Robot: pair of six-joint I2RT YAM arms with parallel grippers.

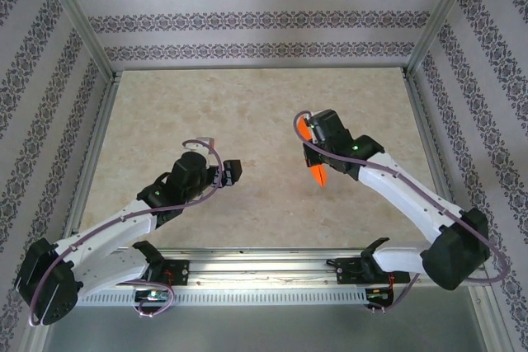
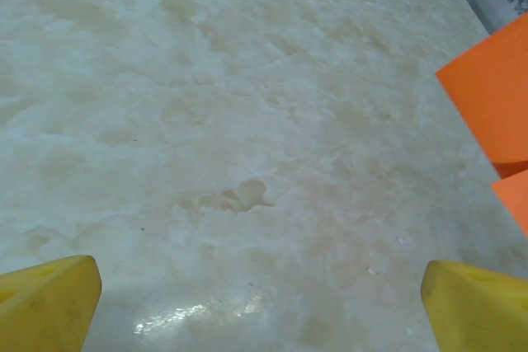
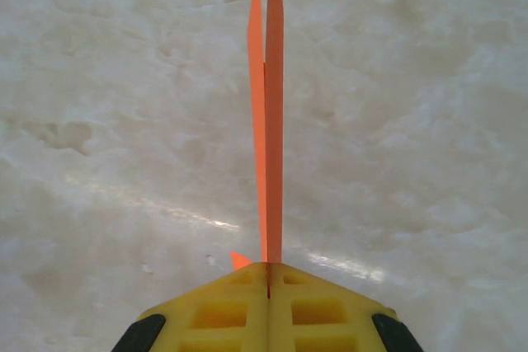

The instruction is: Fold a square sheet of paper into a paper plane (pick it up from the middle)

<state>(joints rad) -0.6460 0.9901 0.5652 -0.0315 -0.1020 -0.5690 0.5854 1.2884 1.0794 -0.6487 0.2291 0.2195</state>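
The folded orange paper is still held up in the air, so my right gripper will next tilt it down to the marble, toward my left gripper.
The bright orange paper is folded into a slim pointed paper plane (image 1: 317,172), held above the marble table at centre right. My right gripper (image 3: 268,274) is shut on it, yellow jaws pressed together with the thin orange folds (image 3: 266,121) standing edge-on straight ahead. In the top view the right gripper (image 1: 318,152) sits over the plane, whose tip points toward the near edge. My left gripper (image 1: 229,172) hovers to the left of it, open, its yellow fingertips (image 2: 48,294) wide apart over bare table. Orange paper (image 2: 493,100) shows at the right edge of the left wrist view.
The beige marble tabletop (image 1: 247,113) is framed by aluminium rails and patterned walls (image 1: 247,18). Both arm bases stand on the metal rail (image 1: 264,274) at the near edge.
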